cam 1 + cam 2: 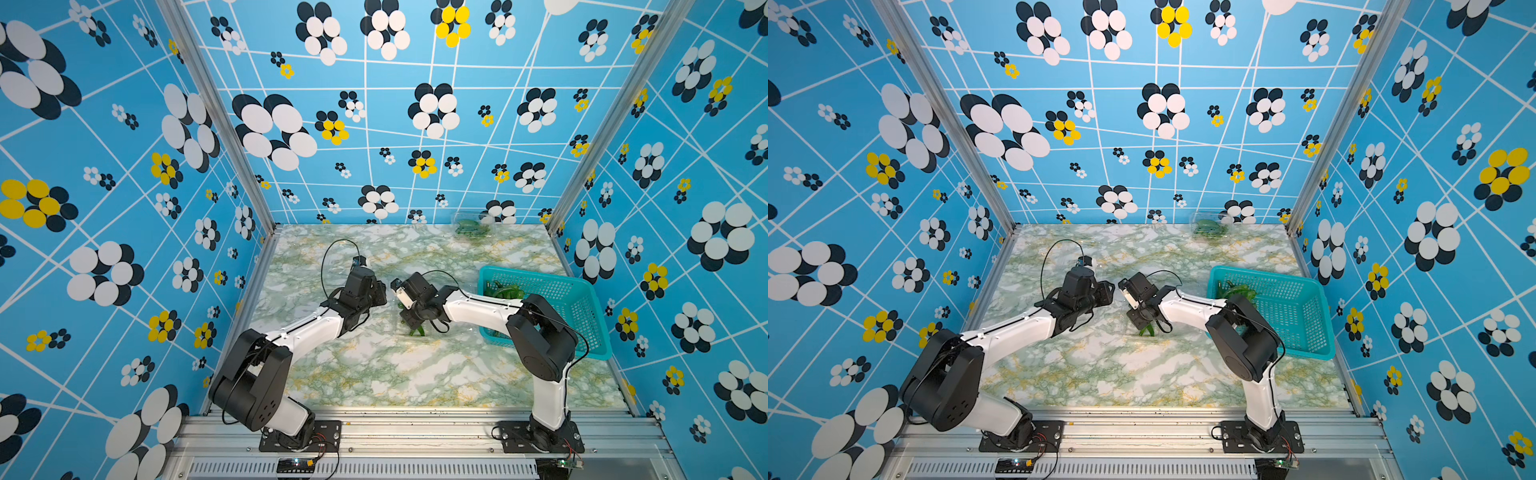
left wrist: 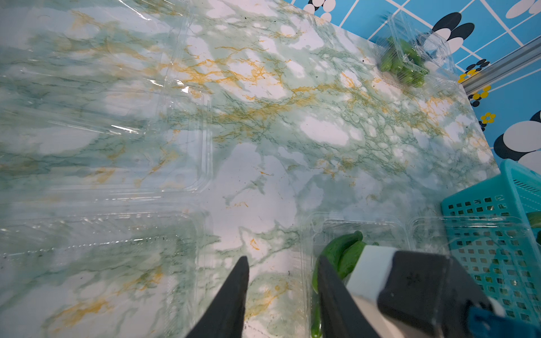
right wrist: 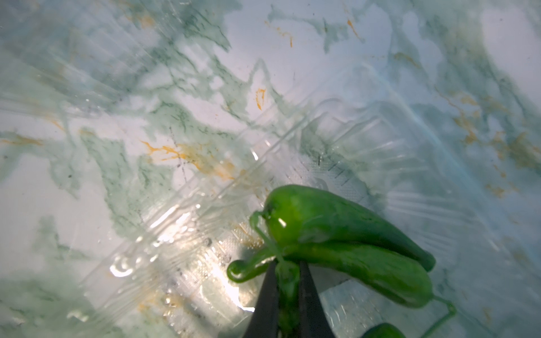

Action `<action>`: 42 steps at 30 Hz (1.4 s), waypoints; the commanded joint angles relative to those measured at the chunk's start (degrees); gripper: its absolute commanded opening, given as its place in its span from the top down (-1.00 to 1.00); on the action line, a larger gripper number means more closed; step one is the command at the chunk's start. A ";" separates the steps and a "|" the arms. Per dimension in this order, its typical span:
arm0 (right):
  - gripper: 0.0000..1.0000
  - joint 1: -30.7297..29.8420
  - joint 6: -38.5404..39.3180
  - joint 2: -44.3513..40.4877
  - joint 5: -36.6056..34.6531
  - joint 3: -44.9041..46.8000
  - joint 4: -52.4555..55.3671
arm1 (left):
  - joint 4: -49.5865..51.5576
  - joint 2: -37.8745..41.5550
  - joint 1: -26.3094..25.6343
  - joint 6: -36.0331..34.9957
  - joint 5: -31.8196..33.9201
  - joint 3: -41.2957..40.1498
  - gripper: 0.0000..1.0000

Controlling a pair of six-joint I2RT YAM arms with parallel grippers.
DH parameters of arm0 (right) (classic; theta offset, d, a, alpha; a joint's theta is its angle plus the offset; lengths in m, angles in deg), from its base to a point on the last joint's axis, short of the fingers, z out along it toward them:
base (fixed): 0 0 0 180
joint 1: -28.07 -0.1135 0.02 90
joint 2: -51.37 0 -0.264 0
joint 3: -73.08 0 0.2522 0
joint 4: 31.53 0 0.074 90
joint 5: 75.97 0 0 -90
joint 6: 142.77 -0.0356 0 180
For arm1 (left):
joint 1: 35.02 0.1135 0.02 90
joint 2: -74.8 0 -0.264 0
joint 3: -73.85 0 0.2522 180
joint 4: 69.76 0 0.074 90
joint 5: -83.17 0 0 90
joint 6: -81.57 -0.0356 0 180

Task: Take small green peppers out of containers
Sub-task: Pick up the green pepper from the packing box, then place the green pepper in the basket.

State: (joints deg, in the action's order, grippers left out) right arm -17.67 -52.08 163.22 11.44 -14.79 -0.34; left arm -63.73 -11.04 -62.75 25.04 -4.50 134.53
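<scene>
I need to lift my right gripper off the container and move it over the peppers in the teal basket [image 1: 505,290] to release its pepper, because several are already there.
My right gripper [image 3: 287,266] is shut on a small green pepper [image 3: 288,285], with more peppers [image 3: 336,231] bunched just past its fingertips over an open clear container [image 3: 366,140]. In both top views this gripper [image 1: 409,326] [image 1: 1140,326] points down at mid-table, and green pepper tips [image 1: 417,331] show under it. My left gripper [image 2: 282,262] stands open beside that container's rim [image 2: 306,234] with nothing between its fingers, just left of the right gripper [image 1: 380,293]. Another clear container [image 1: 473,226] [image 2: 409,58] holding peppers sits at the back wall.
A teal perforated basket [image 1: 582,286] [image 1: 1304,282] with several peppers [image 1: 505,291] stands at the right, behind my right arm. Empty clear clamshells [image 2: 102,131] [image 2: 102,248] lie on the marble table [image 1: 374,374] left of my left gripper. Walls close in three sides.
</scene>
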 commanded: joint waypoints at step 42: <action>1.00 26.06 -29.83 -41.77 -42.24 31.95 -13.08 | -8.17 -4.04 -11.87 -15.66 -24.91 5.18 0.07</action>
State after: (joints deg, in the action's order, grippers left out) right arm 7.75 -76.86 119.02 -28.73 19.28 -19.03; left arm -73.74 -15.46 -74.53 11.01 -30.79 138.33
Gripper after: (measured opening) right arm 0.105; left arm 0.464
